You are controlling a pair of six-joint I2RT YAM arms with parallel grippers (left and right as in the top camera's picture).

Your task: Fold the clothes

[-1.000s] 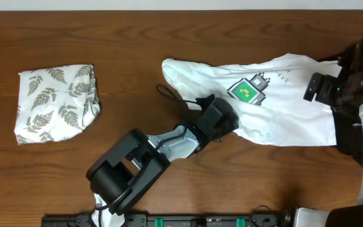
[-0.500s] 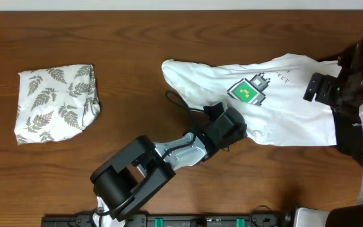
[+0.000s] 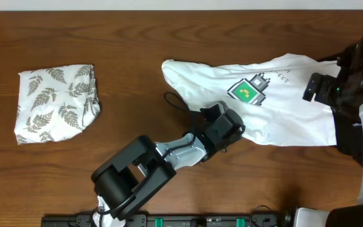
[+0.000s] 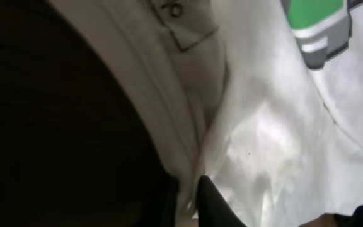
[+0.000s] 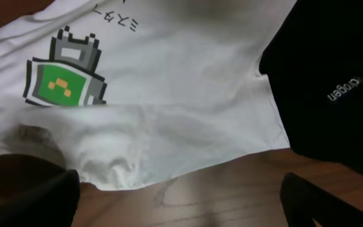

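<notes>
The left gripper pulls the white fold left in the overhead view next, toward the fern-print cloth, then releases the fold, since the shirt lies crumpled.
The white T-shirt (image 3: 282, 107) lies crumpled at the centre right of the table, with its green pixel computer graphic (image 3: 247, 90) facing up. My left gripper (image 3: 230, 128) is at the shirt's lower left edge. In the left wrist view its fingers (image 4: 188, 198) are closed on a fold of the white fabric (image 4: 263, 139). My right gripper (image 3: 315, 88) hovers over the shirt's right side. In the right wrist view its fingers (image 5: 175, 202) are spread wide and empty above the bare wood just past the shirt's hem (image 5: 188, 157).
A folded white fern-print cloth (image 3: 55, 104) lies at the far left. A black garment with a small white logo (image 5: 345, 82) lies against the shirt's right edge under the right arm. A thin dark cable (image 3: 175, 101) loops beside the shirt's left end.
My left gripper has moved right and slightly toward the front along the shirt's lower edge, onto the fabric. The right arm has not moved.
</notes>
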